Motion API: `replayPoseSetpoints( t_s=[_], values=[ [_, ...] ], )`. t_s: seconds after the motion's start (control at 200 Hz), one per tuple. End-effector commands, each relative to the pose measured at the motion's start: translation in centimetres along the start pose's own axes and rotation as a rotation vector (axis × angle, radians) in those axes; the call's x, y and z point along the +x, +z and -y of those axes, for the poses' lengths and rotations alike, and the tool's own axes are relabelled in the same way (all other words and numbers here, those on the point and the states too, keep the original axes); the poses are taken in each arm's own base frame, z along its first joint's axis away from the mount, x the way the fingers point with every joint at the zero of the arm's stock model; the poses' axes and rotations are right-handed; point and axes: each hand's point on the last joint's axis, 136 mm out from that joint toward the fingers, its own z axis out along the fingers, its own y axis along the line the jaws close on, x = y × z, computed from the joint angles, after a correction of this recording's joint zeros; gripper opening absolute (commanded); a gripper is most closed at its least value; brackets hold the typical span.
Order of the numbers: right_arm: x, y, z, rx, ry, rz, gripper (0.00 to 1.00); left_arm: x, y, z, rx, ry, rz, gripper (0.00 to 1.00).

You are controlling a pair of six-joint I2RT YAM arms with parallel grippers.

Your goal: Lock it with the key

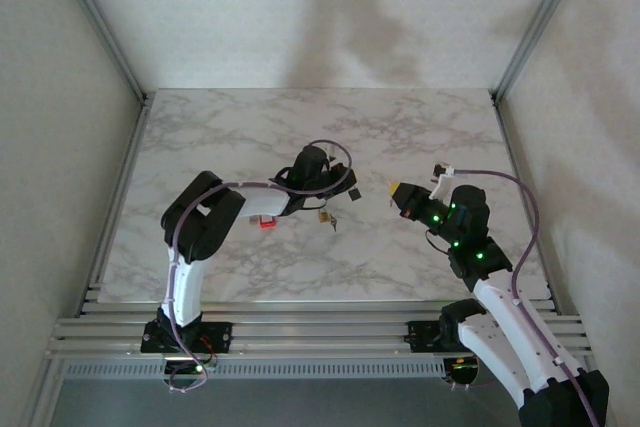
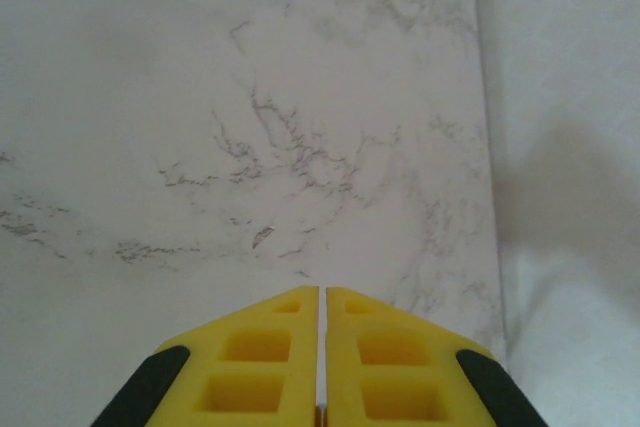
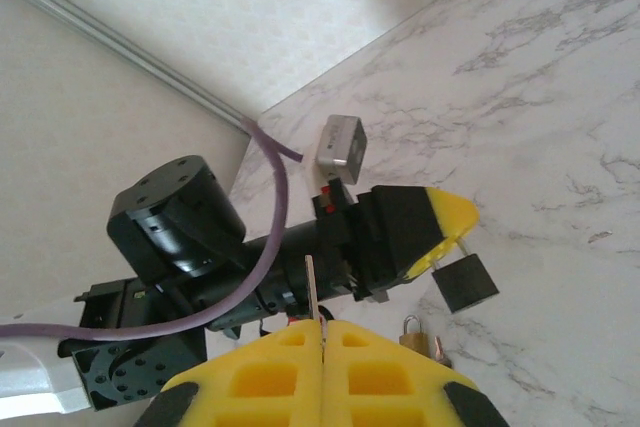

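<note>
The black padlock (image 3: 466, 282) will next go down toward the marble in my left gripper, and then my left gripper will release the shackle.
A small black padlock (image 3: 466, 282) hangs by its shackle from the yellow tips of my left gripper (image 3: 452, 225), which is shut on it above the table's middle (image 1: 354, 193). In the left wrist view the left gripper (image 2: 322, 292) has its fingers pressed together. My right gripper (image 3: 322, 325) is shut on a thin silver key (image 3: 312, 289) whose blade sticks up past the fingertips. In the top view the right gripper (image 1: 396, 190) faces the left gripper (image 1: 346, 185) across a short gap, key and padlock apart.
A brass padlock (image 3: 412, 333) with a key beside it lies on the marble table (image 1: 420, 137) just under the left gripper, also seen from above (image 1: 325, 215). A small red object (image 1: 267, 222) lies by the left arm. White walls and metal posts surround the table.
</note>
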Motion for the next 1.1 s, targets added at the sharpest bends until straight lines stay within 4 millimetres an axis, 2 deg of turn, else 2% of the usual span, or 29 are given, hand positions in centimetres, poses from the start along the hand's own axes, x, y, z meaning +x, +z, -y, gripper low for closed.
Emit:
replayPoseSetpoints(
  t_s=[0.0, 0.135, 0.34, 0.656, 1.096],
  values=[
    [-0.1, 0.1, 0.4, 0.005, -0.005, 0.011, 0.00, 0.2, 1.1, -0.1, -0.056, 0.043, -0.009, 0.00],
    [0.0, 0.4, 0.4, -0.002, 0.002, -0.001, 0.00, 1.1, 2.2, -1.0, -0.102, 0.039, -0.043, 0.00],
    [0.2, 0.6, 0.2, -0.016, 0.007, -0.012, 0.00, 1.3, 3.1, -1.7, -0.129, 0.038, -0.062, 0.00],
    [0.4, 1.0, 0.4, -0.019, 0.019, -0.027, 0.00, 1.5, 3.8, -3.1, -0.187, 0.043, -0.076, 0.00],
    [0.6, 1.4, 0.5, -0.024, 0.025, -0.040, 0.00, 1.0, 4.0, -3.8, -0.237, 0.080, -0.069, 0.00]
  ],
)
